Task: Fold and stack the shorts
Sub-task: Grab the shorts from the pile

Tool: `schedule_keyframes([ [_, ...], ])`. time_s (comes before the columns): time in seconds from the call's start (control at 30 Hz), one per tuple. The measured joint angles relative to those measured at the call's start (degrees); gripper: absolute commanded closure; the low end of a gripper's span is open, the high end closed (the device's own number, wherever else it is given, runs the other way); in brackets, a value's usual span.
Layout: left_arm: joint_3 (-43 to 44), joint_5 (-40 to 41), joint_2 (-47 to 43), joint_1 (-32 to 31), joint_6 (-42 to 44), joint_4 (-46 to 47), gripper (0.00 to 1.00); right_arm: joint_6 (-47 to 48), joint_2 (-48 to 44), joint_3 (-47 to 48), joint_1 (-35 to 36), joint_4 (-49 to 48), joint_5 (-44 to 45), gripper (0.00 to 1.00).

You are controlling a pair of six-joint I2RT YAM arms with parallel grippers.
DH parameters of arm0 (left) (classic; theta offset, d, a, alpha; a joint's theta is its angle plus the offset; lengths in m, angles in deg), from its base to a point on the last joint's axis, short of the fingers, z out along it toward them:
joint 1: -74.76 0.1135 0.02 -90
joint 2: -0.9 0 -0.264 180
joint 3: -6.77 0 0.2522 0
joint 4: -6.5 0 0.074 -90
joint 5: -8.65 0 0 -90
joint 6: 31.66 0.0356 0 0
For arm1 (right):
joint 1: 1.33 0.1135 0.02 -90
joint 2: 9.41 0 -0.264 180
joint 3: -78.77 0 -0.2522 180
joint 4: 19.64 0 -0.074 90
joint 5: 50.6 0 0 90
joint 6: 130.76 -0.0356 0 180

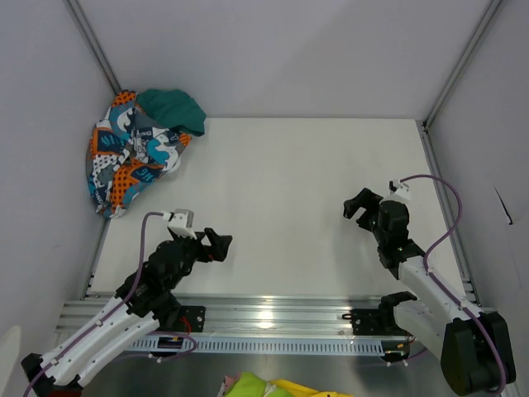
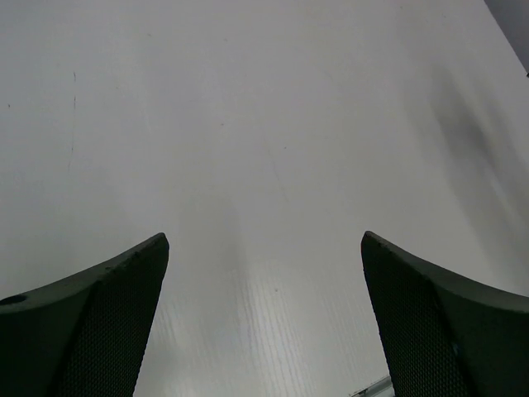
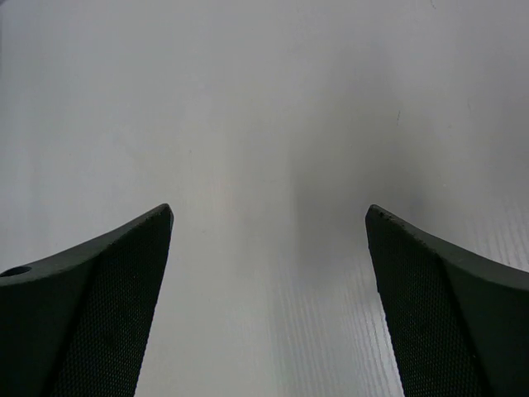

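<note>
The teal-and-white folds of the patchwork shorts (image 1: 124, 157) are next for my left gripper, which needs to reach outward, to its left in the top view, and down onto them.
Two pairs of shorts lie crumpled together at the table's far left corner in the top view. The patchwork shorts (image 1: 124, 157) have an orange, teal, white and grey print. The plain teal-green shorts (image 1: 173, 109) lie bunched at the back of the heap. My left gripper (image 1: 220, 244) is open and empty over the near left of the table, well short of the heap. My right gripper (image 1: 360, 203) is open and empty over the near right. Both wrist views, left (image 2: 264, 248) and right (image 3: 269, 219), show only bare white table between the spread fingers.
The white table (image 1: 289, 198) is walled by grey panels at the back and both sides. A metal rail (image 1: 264, 314) runs along the near edge with the arm bases. Yellow-green cloth (image 1: 264, 386) shows below the rail.
</note>
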Motion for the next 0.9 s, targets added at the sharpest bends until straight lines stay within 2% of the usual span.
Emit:
schedule_keyframes([
  [0.17, 0.4, 1.6, 2.0, 0.0, -1.2, -1.2, 0.01, 0.0, 0.0, 0.0, 0.1, -1.4, 0.1, 0.01],
  [0.3, 3.9, 6.5, 3.4, 0.0, -6.2, -5.2, 0.01, 0.1, 0.2, 0.0, 0.3, -1.9, 0.1, 0.00],
  [0.43, 13.7, 13.7, 9.6, 0.7, -12.2, -11.7, 0.01, 0.2, 1.0, 0.0, 0.4, -2.1, -0.1, 0.01],
  [0.53, 25.9, 17.2, 18.2, 3.2, -12.4, -16.2, 0.01, 0.3, 1.1, 0.0, 0.4, -2.4, -0.6, 0.01],
  [0.6, 33.9, 18.4, 23.8, 6.2, -11.6, -16.7, 0.01, 0.3, 1.1, 0.0, 0.4, -3.0, -0.9, 0.01],
  [0.67, 42.0, 16.9, 29.6, 11.9, -10.0, -17.5, 0.01, 0.5, 1.1, 0.0, 0.5, -3.3, -1.1, 0.00],
  [0.8, 53.1, 8.3, 41.4, 26.7, -7.5, -18.7, 0.01, 0.9, 1.3, 0.0, 0.6, -3.7, -1.7, 0.01],
  [0.9, 60.0, 4.2, 51.0, 33.1, -6.4, -19.7, 0.01, 1.1, 1.3, 0.0, 0.7, -3.8, -2.0, 0.01],
])
